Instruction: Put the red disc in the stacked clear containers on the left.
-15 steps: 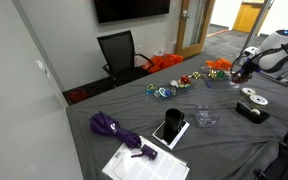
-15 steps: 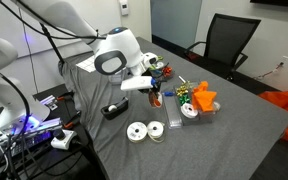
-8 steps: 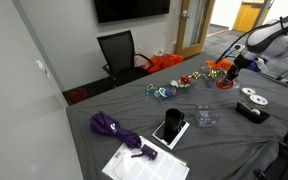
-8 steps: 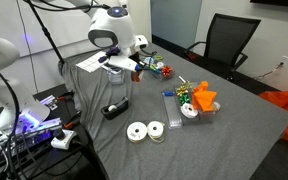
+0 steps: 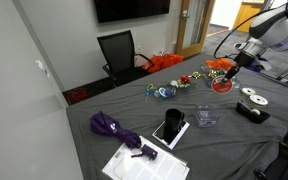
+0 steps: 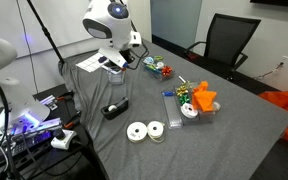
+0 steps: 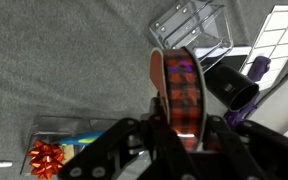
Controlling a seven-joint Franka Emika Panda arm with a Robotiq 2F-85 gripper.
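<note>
The red disc hangs high to one side of the clear container point(image 5: 206, 116) point(image 7: 192, 28), so my gripper will carry it over the container next, then bring it down between its sides.
My gripper point(image 7: 176, 130) is shut on the red disc point(image 7: 179, 92), a flat round spool with a red plaid rim, held on edge between the fingers. In an exterior view the disc point(image 5: 221, 84) hangs under the gripper point(image 5: 226, 80), well above the grey table. The stacked clear containers point(image 5: 204, 117) stand on the table nearer the front, below and to the left of the disc. In the wrist view they point(image 7: 190, 25) lie beyond the disc, apart from it. In the other exterior view the gripper point(image 6: 125, 62) is raised at the table's far end.
A purple umbrella point(image 5: 114, 128), a black-and-white tablet point(image 5: 170, 128) and papers point(image 5: 144, 163) lie at the front. White rings point(image 5: 252, 98) and a black dispenser point(image 5: 252, 112) sit under the arm. Bows and a clear box point(image 6: 189, 103) are mid-table. A black chair point(image 5: 119, 52) stands behind.
The gripper has risen from the table with the red disc in it and has moved sideways, away from the white rings.
</note>
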